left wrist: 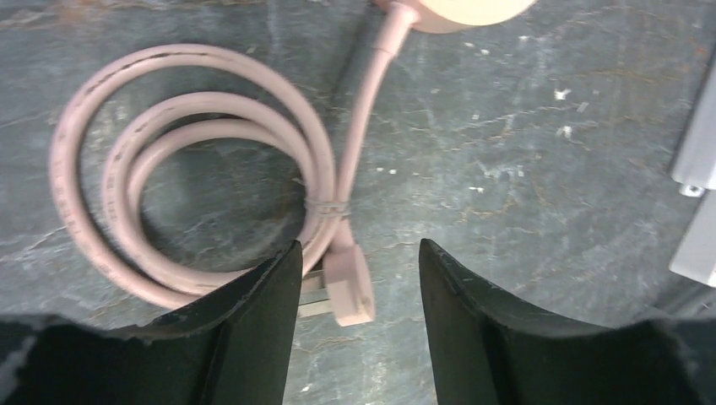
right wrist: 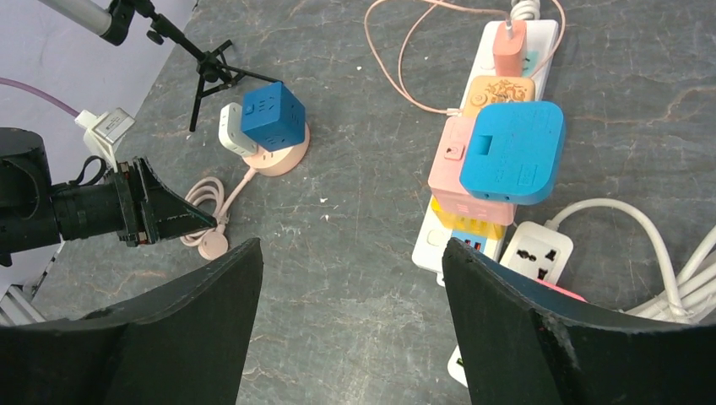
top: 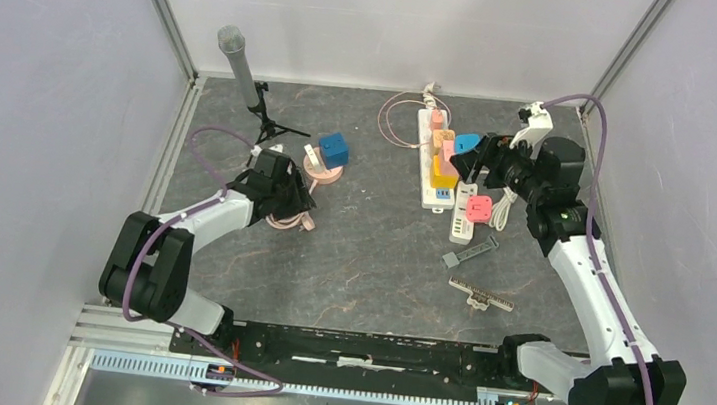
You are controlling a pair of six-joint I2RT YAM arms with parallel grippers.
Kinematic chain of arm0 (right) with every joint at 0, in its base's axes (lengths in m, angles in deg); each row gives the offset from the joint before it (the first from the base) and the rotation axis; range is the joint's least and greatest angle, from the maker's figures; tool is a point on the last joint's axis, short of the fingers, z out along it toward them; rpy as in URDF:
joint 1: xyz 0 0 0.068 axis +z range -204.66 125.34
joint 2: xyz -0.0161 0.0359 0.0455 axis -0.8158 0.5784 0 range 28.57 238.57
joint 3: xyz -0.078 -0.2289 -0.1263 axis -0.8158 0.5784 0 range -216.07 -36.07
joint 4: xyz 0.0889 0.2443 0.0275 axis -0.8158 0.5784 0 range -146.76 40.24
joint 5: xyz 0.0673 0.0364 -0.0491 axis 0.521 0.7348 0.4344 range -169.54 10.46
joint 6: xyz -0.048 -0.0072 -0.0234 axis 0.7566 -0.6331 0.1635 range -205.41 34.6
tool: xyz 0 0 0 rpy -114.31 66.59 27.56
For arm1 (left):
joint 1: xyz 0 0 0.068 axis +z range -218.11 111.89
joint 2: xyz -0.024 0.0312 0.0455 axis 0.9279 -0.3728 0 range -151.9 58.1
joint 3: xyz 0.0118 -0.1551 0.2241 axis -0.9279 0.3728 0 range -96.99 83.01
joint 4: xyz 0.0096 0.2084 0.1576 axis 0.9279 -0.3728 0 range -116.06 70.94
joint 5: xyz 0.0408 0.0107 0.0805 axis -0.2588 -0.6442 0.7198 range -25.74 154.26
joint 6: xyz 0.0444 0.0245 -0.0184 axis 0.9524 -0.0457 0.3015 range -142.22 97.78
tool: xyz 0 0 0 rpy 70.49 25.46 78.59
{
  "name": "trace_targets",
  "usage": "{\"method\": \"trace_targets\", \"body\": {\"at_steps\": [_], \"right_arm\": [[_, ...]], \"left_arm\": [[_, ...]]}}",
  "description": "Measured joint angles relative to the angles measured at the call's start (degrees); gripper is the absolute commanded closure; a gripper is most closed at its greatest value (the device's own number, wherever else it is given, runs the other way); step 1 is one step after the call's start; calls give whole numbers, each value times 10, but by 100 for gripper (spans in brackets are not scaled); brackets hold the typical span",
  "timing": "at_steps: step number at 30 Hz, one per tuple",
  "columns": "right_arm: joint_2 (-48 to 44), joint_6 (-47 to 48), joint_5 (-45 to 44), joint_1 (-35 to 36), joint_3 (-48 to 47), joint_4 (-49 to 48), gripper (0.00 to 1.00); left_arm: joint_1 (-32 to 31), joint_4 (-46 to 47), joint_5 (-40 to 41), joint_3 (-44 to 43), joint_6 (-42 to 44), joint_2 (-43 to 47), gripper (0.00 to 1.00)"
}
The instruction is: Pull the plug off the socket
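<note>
The robot will next move its open right gripper away from the power strip, down around the blue cube (right wrist: 272,116) in the round pink socket across the table.
A white power strip (top: 432,198) lies at the back right and carries a blue plug (right wrist: 511,152), a pink adapter (right wrist: 452,169), an orange plug (right wrist: 498,91) and a yellow plug (right wrist: 460,221). My right gripper (right wrist: 350,246) is open and empty, raised above the table just left of the strip; in the top view it (top: 472,157) hovers over the strip. My left gripper (left wrist: 359,246) is low over the table, with the loose pink plug (left wrist: 350,283) of a coiled pink cable (left wrist: 194,126) below its fingers, not gripped. A round pink socket (right wrist: 274,160) holds a blue cube (right wrist: 272,116) and a white plug (right wrist: 231,128).
A second white strip (right wrist: 536,253) with a pink plug (top: 479,208) and a white cord lies beside the first. A microphone on a tripod (top: 241,65) stands at the back left. A grey bar (top: 470,251) and a comb-like piece (top: 481,294) lie near front right.
</note>
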Motion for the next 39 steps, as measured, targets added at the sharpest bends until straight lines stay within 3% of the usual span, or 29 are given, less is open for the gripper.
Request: {"method": "trace_targets", "body": {"at_steps": [8,14,16,19,20,27,33,39], "right_arm": [[-3,-7,-2,26,18,-4,24],[40,-17,-27,158,19,-50,24],[69,-19,-44,204,18,-70,20],[129,-26,-87,261,7,-94,2],[150,-28,-104,273,-1,-97,2],[340,-4,-231,330,-140,-100,2],[476,5,-260,347,-267,-116,2],[582,5,-275,360,-358,-137,2]], "left_arm": [[0,-45,84,7,-3,1,44],[1,-70,119,11,-12,2,44],[5,-74,122,12,-17,3,44],[21,-89,123,15,-24,8,44],[29,-96,122,15,-27,10,43],[86,-150,70,12,-21,43,29],[88,-210,-16,-66,-11,50,22],[97,-257,-6,-141,-8,68,20]]}}
